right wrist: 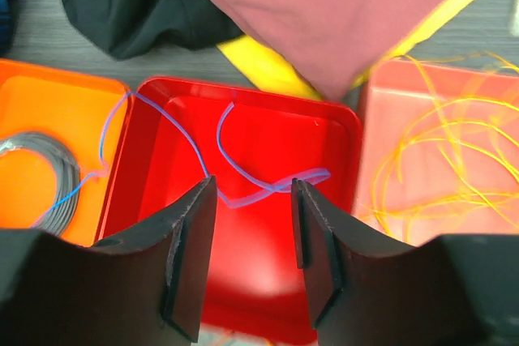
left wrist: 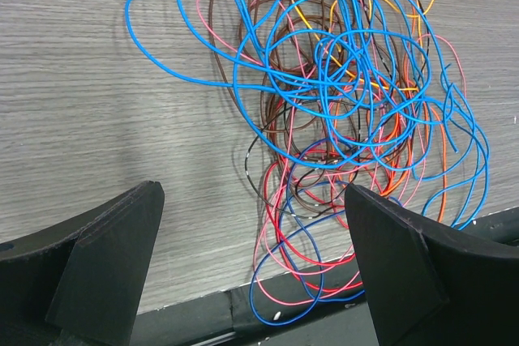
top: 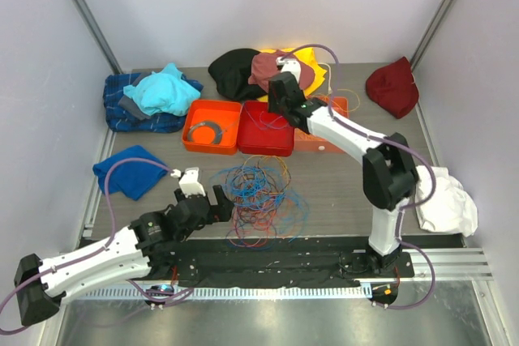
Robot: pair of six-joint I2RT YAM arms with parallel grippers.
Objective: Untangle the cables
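Observation:
The right gripper moves back and down onto the blue cable at the tangle's edge opposite my left gripper next, as the purple cable's in the red bin (top: 266,129).
A tangle of thin cables (top: 261,196) in blue, red, pink, orange and brown lies on the table at front centre; it also fills the left wrist view (left wrist: 340,103). My left gripper (top: 204,196) is open and empty, just left of the tangle's near edge. My right gripper (top: 280,101) is open above the red bin (top: 266,129). A purple cable (right wrist: 243,176) lies loose in that bin (right wrist: 178,265), one end draped over its left wall. Yellow cables (right wrist: 442,160) lie in the right orange bin. A grey coil (right wrist: 49,176) sits in the left orange bin (top: 211,126).
Cloths lie around: blue ones (top: 154,95) at back left, a blue one (top: 130,169) at left, black, maroon and yellow (top: 259,70) behind the bins, dark red (top: 393,85) at back right, white (top: 446,200) at right. Walls close in left and right.

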